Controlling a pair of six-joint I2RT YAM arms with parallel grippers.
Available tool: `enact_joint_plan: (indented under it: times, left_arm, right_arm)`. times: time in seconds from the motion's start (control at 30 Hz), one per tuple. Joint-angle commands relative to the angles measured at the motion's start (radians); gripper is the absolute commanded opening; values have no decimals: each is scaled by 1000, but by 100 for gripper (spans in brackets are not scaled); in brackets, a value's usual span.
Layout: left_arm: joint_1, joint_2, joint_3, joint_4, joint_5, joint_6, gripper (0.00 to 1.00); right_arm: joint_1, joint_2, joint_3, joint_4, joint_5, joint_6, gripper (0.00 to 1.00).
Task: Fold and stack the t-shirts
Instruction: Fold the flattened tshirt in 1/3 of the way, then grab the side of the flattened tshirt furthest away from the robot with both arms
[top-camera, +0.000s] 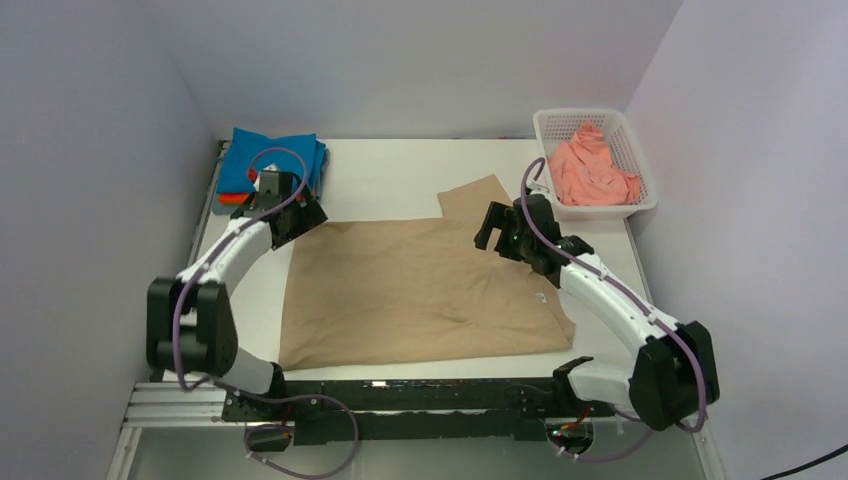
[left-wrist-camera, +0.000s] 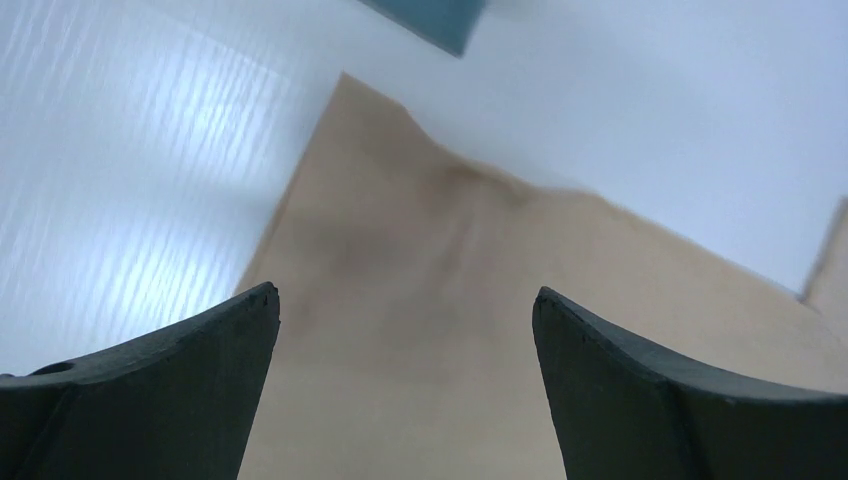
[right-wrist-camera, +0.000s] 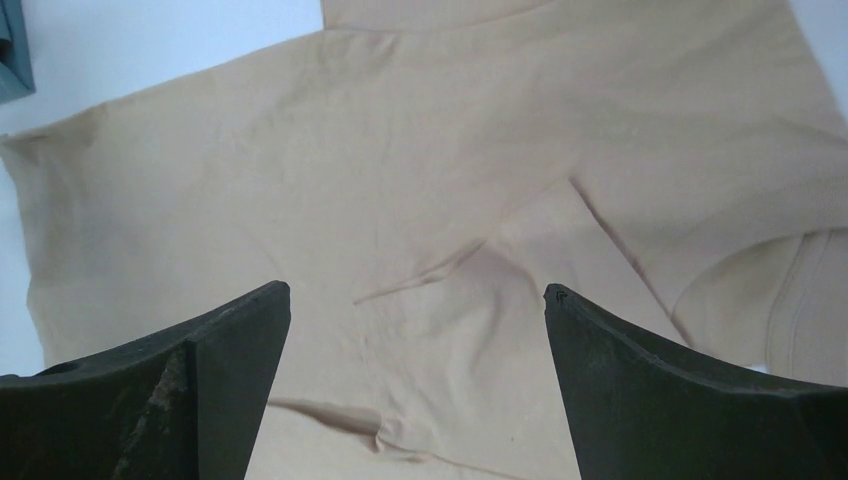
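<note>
The tan-beige t-shirt's corner nearest the blue shirt (left-wrist-camera: 352, 100) lies below and outward of my left gripper. My left gripper should next reach outward and down until its open fingers are on both sides of that corner.
A tan-beige t-shirt (top-camera: 410, 290) lies spread flat in the middle of the table, one sleeve pointing to the back right; it also fills the left wrist view (left-wrist-camera: 430, 330) and the right wrist view (right-wrist-camera: 420, 200). My left gripper (top-camera: 296, 218) is open and empty over its back left corner. My right gripper (top-camera: 492, 232) is open and empty over its back right part, near the sleeve. A bright blue shirt (top-camera: 268, 158) lies folded at the back left on an orange-red one (top-camera: 230, 198). A salmon pink shirt (top-camera: 590, 172) is crumpled in the basket. The grey shirt lies under the orange-red one.
The white mesh basket (top-camera: 640, 160) stands at the back right corner. Walls close the table on the left, back and right. The arm bases and a black rail (top-camera: 420, 398) run along the near edge.
</note>
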Motion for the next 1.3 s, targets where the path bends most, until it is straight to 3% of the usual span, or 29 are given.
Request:
enact_joint_plan:
  times: [0.0,0.1,0.3,0.63,0.83,1.07,1.27]
  left_arm:
    - [48,170,121,54,44,95,99]
    - [71,262,154,107,13,120,98]
    - [110,426,263,108,27,123,86]
    - [110,570,363,75,12,110,74]
    - [110,574,343,86,50,99,57]
    - [97,539,285,53,48,88,52]
    - [84,520,264,14,1,68,35]
  right_arm:
    - [-19,72,79,65,-23,-40,100]
    - [-29,107,91,67,-48,-51,100]
    - [-48,136,86,88,-63,-66,100]
    - [-71,159,71,103,-94,-72,100]
    - [-80,147,58,108,-91,-70,100]
    - [-84,141,49,115,-95,-66,100]
    - [-86,134,38,120,-95,-63,100]
